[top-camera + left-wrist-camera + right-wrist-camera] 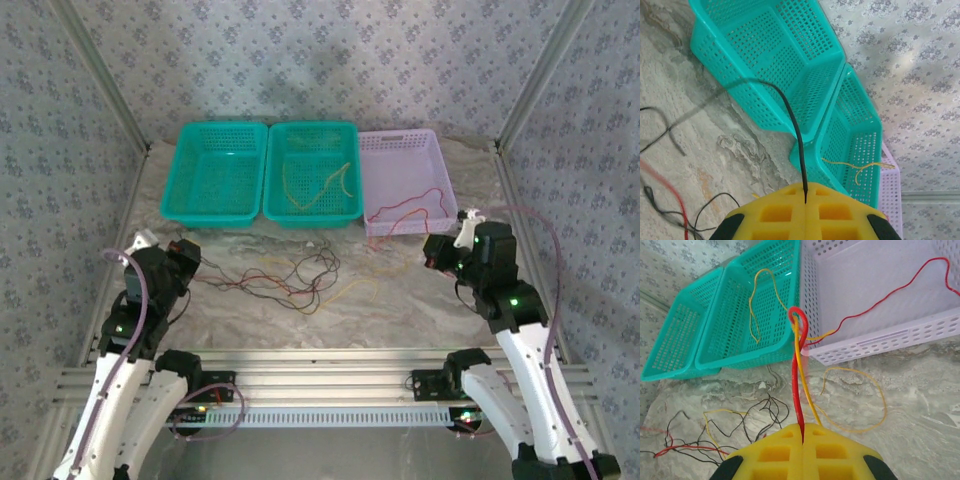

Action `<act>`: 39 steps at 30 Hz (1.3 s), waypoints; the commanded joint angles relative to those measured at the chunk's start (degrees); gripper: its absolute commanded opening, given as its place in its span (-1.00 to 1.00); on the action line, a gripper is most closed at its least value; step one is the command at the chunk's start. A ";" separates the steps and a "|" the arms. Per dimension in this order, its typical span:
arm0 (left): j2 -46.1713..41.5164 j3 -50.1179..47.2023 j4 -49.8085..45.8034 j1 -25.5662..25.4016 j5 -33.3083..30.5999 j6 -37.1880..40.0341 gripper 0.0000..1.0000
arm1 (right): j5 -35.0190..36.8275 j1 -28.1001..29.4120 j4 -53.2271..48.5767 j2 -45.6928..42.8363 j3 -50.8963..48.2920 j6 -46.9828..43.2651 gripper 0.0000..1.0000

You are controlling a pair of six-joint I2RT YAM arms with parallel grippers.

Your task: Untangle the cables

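Observation:
I should open my left gripper's fingers over the bare tabletop (203,270) beside the tangle, releasing the black cable clear of the other cables.
A tangle of thin black, red and yellow cables (290,280) lies on the table between the arms. At its left end, my left gripper (188,250) is shut on a black cable (792,120), which enters the seam between the yellow pads (805,192). My right gripper (432,252) is shut on a red cable (795,388), pinched at the pad seam (803,432). This red cable loops up and drops back down outside the lilac basket (920,335). A yellow cable (805,388) runs right beside the red one; I cannot tell whether it is gripped too.
Three baskets stand in a row at the back: a teal one (222,125), a teal one (312,124) holding a yellow cable (320,185), and a lilac one (400,133) with red cable in it. Patterned walls and metal posts close in the sides.

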 commanded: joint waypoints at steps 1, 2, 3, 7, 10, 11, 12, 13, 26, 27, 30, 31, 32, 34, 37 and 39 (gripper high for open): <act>3.72 2.11 -1.30 0.50 6.20 4.84 -1.00 | -5.76 -0.87 2.39 -2.67 0.83 0.92 -1.00; 5.00 1.83 -0.52 0.49 8.04 4.93 -1.00 | -7.62 -0.86 3.70 -2.81 0.85 1.06 -1.00; 6.28 1.27 0.79 0.45 10.13 4.94 -1.00 | -9.70 -0.88 5.69 -2.69 0.98 0.97 -1.00; 10.11 -0.79 4.47 -0.38 14.73 4.67 -0.98 | -17.88 -0.60 12.66 -2.01 1.11 3.49 -1.00; 11.09 -1.65 7.15 -3.38 14.83 4.60 -0.46 | -21.48 0.03 16.51 -1.40 1.18 5.14 -1.00; 11.49 -1.80 8.22 -4.69 14.75 4.50 -0.28 | -22.53 0.36 17.88 -1.17 1.09 5.82 -1.00; 12.18 -1.76 9.53 -6.33 14.70 4.58 -0.12 | -23.84 0.89 19.55 -0.69 1.12 6.44 -1.00; 12.90 -1.44 10.50 -8.29 14.13 4.75 0.00 | -25.17 1.65 21.38 -0.30 1.07 6.97 -1.00; 18.68 -0.83 32.74 -26.25 16.57 10.63 0.62 | -22.17 12.04 28.26 2.96 6.11 8.35 -1.00; 19.17 -0.98 34.00 -27.58 16.72 11.79 0.63 | -21.34 12.72 28.22 3.33 6.69 9.83 -1.00; 20.41 -1.79 37.86 -31.54 17.21 15.99 0.67 | -19.20 14.49 28.77 4.61 8.65 11.90 -1.00; 20.79 -2.16 38.97 -32.56 17.37 17.13 0.67 | -18.73 15.01 28.64 5.14 9.71 12.49 -1.00; 21.06 -2.64 40.00 -33.51 17.38 18.52 0.68 | -18.29 15.47 28.20 5.60 10.70 13.11 -1.00; 21.25 -3.28 41.29 -34.95 17.53 21.10 0.69 | -17.65 16.15 27.88 6.26 12.23 14.21 -1.00; 21.58 -3.84 42.90 -36.84 18.12 24.60 0.71 | -17.10 16.93 27.91 7.04 14.15 15.73 -1.00; 22.30 -4.08 44.77 -38.09 19.37 26.53 0.73 | -16.65 17.48 28.34 7.60 14.91 17.36 -1.00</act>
